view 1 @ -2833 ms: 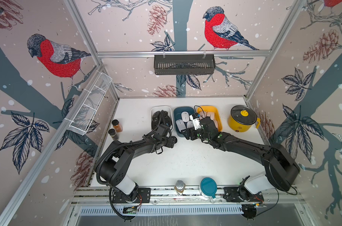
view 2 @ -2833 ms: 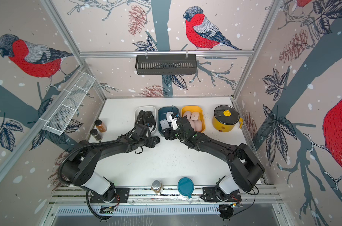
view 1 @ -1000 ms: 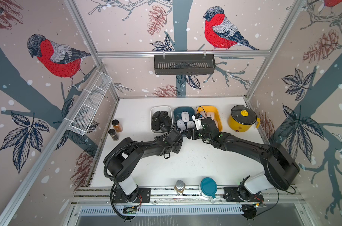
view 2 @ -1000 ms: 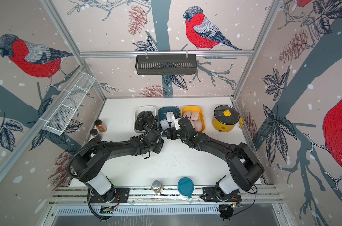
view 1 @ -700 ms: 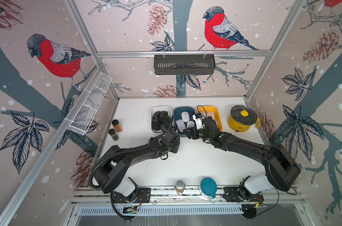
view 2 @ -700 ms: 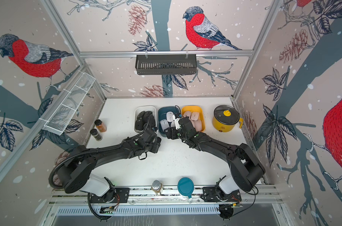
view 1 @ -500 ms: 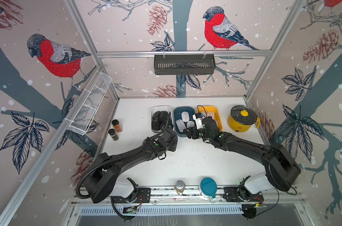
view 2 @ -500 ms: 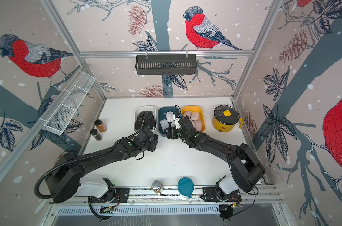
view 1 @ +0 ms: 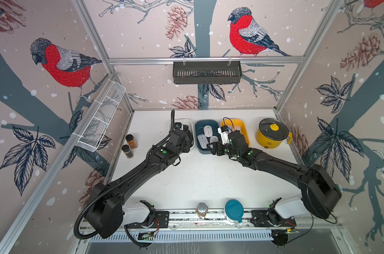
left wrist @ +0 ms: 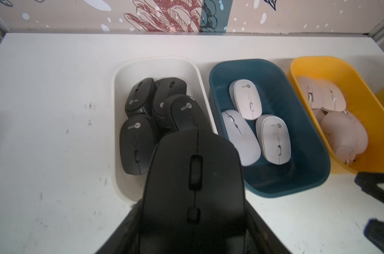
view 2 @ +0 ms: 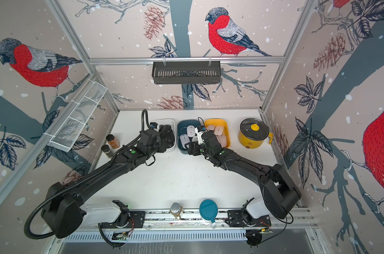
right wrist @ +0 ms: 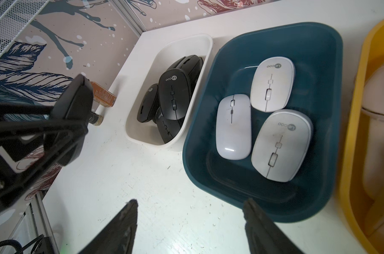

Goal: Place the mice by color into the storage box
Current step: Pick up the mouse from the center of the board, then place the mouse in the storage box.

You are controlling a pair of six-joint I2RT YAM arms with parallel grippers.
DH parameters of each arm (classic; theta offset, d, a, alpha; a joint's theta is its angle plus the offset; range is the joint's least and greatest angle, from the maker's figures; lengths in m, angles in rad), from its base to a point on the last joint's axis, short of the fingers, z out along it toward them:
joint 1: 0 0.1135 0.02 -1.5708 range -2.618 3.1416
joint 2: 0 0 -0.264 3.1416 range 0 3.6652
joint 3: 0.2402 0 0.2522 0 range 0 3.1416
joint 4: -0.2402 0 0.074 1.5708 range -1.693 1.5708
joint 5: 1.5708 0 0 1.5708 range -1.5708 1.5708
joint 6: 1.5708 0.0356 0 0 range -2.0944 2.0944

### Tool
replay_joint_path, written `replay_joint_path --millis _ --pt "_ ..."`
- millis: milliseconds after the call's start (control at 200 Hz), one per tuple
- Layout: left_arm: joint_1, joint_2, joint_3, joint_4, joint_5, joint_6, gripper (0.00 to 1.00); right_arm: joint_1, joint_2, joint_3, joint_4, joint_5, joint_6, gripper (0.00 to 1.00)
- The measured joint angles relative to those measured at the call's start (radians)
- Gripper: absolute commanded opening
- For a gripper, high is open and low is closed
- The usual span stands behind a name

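I will next move the black mouse point(left wrist: 194, 187) outward and down with my left gripper and let it go onto matching mice. The white box's far end is outward of my left gripper and lower.
My left gripper point(left wrist: 193, 220) is shut on a black mouse point(left wrist: 194, 187), which hangs over the near end of the white box point(left wrist: 158, 60). Several black mice point(left wrist: 140, 96) lie in that box. The teal box point(left wrist: 296, 182) beside it holds three white mice point(left wrist: 245, 99). Pink mice point(left wrist: 342, 129) fill the yellow box point(left wrist: 340, 63). My right gripper point(right wrist: 191, 202) stands open and empty over bare table, just in front of the teal box point(right wrist: 318, 44). In a top view the left gripper point(view 1: 187, 140) covers the white box's near end and the right gripper point(view 1: 212, 148) is at the teal box's front edge.
A yellow pot point(view 1: 272, 134) with a glass lid stands right of the boxes. Two spice jars point(view 1: 131, 140) stand by the left wall. A small jar point(view 1: 201, 210) and a round teal lid point(view 1: 234, 209) sit at the front rail. A wire basket point(view 1: 101, 118) hangs on the left wall.
My left arm has carried the black mouse from the middle of the table back and to the left, up to the white box. The right arm has stayed put.
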Motion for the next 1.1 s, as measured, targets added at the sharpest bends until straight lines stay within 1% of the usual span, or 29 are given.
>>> replay_joint_path --millis 190,355,420,680,1101 --pt "0.102 0.071 0.041 0.039 0.037 0.006 0.53 -0.008 0.000 0.000 -0.001 0.018 0.000 0.76" --pt "0.179 0.171 0.114 0.066 0.096 0.031 0.53 -0.016 0.000 -0.004 -0.001 0.019 0.000 0.76" --pt "0.203 0.221 0.147 0.076 0.101 0.038 0.53 -0.021 0.000 -0.005 -0.001 0.018 0.000 0.76" --pt "0.254 0.402 0.270 0.076 0.131 0.075 0.53 -0.029 0.000 -0.029 0.001 0.019 0.004 0.76" --pt "0.309 0.593 0.418 0.070 0.145 0.100 0.54 -0.035 0.001 -0.049 0.003 0.018 0.022 0.76"
